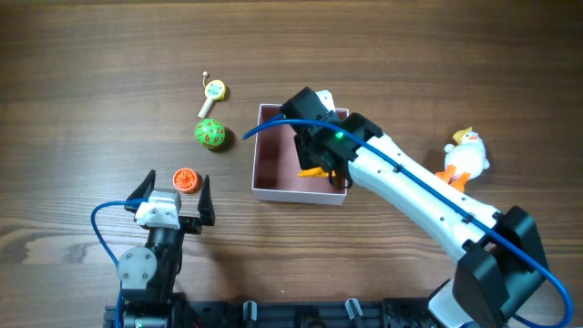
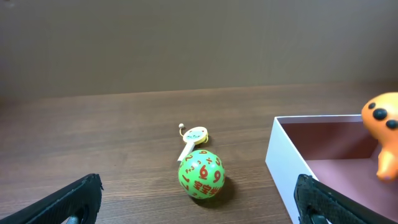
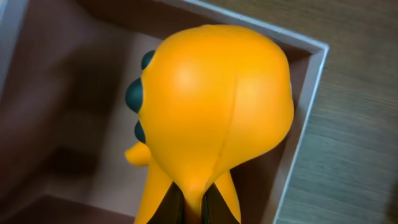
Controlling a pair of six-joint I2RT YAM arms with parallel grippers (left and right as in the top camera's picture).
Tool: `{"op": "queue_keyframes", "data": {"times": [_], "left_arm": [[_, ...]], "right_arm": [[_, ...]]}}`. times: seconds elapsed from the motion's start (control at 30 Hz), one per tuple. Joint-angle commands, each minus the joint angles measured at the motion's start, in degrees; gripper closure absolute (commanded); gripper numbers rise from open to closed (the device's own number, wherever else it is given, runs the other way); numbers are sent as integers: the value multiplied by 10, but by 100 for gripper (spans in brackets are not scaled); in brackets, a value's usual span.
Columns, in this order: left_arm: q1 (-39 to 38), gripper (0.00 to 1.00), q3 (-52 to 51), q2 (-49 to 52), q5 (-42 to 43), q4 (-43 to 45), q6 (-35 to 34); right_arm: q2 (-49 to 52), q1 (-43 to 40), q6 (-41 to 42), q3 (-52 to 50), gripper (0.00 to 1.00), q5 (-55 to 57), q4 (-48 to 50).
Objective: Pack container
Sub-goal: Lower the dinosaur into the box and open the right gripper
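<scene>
My right gripper lowers into the container (image 1: 273, 187) next and releases the dinosaur toy on the container's bottom by the duck-side (image 1: 326, 182), since it hangs over the container's inside.
The container (image 1: 273, 187) is a small square white box with a dull pink inside, at mid-table. It also shows in the left wrist view (image 2: 283, 155) and the right wrist view (image 3: 305, 130). My right gripper (image 1: 321, 162) is shut on an orange dinosaur toy (image 3: 214, 106) and holds it over the container's inside; the toy also shows in the left wrist view (image 2: 388, 134). My left gripper (image 1: 173, 196) is open and empty near the front left. A green ball with red numbers (image 1: 209, 134) (image 2: 201, 174) lies left of the container.
A small cream rattle toy (image 1: 212, 93) (image 2: 193, 138) lies behind the ball. An orange round toy (image 1: 186, 179) lies in front of the ball. A white and orange duck toy (image 1: 463, 159) stands at the right.
</scene>
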Motion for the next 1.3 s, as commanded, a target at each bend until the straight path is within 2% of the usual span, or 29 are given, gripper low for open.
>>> {"op": "queue_keyframes", "data": {"times": [0.0,0.27,0.47,0.73,0.8,0.83,0.93,0.97,1.03,1.27], "left_arm": [[-2,0,-5,-4,-1,1,11],[-2,0,-5,-4,-1,1,11],[-2,0,-5,-4,-1,1,11],[-2,0,-5,-4,-1,1,11],[-2,0,-5,-4,-1,1,11],[-2,0,-5,-4,-1,1,11],[-2,0,-5,-4,-1,1,11],[-2,0,-5,-4,-1,1,11],[-2,0,-5,-4,-1,1,11],[-2,0,-5,-4,-1,0,11]], "right_arm": [[0,-2,16,-28,95,-4,16],[14,-5,2,-38,95,22,33],[65,-20,1,-38,95,24,61],[70,-52,0,-37,94,24,34],[70,-52,-15,-37,90,20,34],[70,-52,-16,-37,83,19,34],[70,-52,-15,-37,48,19,35],[70,-52,-15,-37,40,19,35],[70,-52,-14,-37,35,19,35],[39,-52,-14,37,31,19,-26]]}}
